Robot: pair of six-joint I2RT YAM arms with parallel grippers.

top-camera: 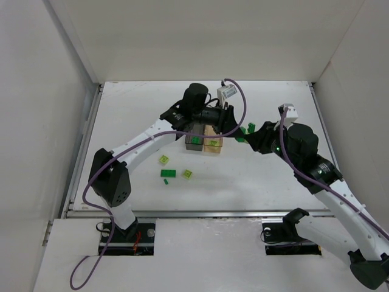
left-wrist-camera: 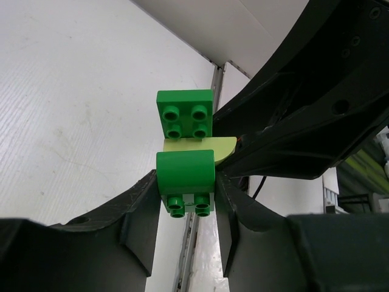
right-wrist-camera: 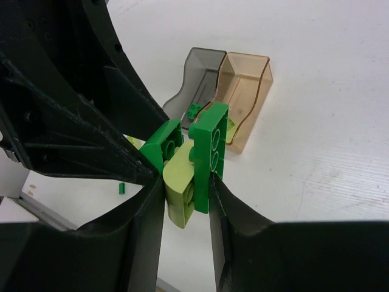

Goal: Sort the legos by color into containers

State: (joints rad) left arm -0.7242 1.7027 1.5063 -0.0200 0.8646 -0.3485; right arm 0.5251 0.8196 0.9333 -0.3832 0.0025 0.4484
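Note:
Next, the left gripper pulls away and tips down over the smoky grey bin [top-camera: 194, 135] to release, since that lies below, to the gripper's left in the top view.
Both grippers hold one joined cluster of legos [top-camera: 243, 131] in the air just right of the containers. My left gripper [left-wrist-camera: 185, 185] is shut on a dark green rounded brick [left-wrist-camera: 185, 173]. A lime brick [left-wrist-camera: 220, 146] and a dark green oblong plate [left-wrist-camera: 185, 114] stick out beyond it. My right gripper [right-wrist-camera: 185, 182] is shut on the lime brick [right-wrist-camera: 178, 182] and the green plate [right-wrist-camera: 209, 152]. The smoky grey bin [right-wrist-camera: 200, 67] holds a dark green brick [right-wrist-camera: 194, 110]. The tan bin [right-wrist-camera: 252, 91] joined to it holds a lime piece [right-wrist-camera: 231, 125].
In the top view the bins [top-camera: 204, 142] stand mid-table, with the left gripper [top-camera: 231, 120] and the right gripper [top-camera: 251, 132] beside them. Loose legos lie nearer: a lime one [top-camera: 163, 160], a dark green one [top-camera: 168, 173], a lime one [top-camera: 187, 174]. White walls enclose the table.

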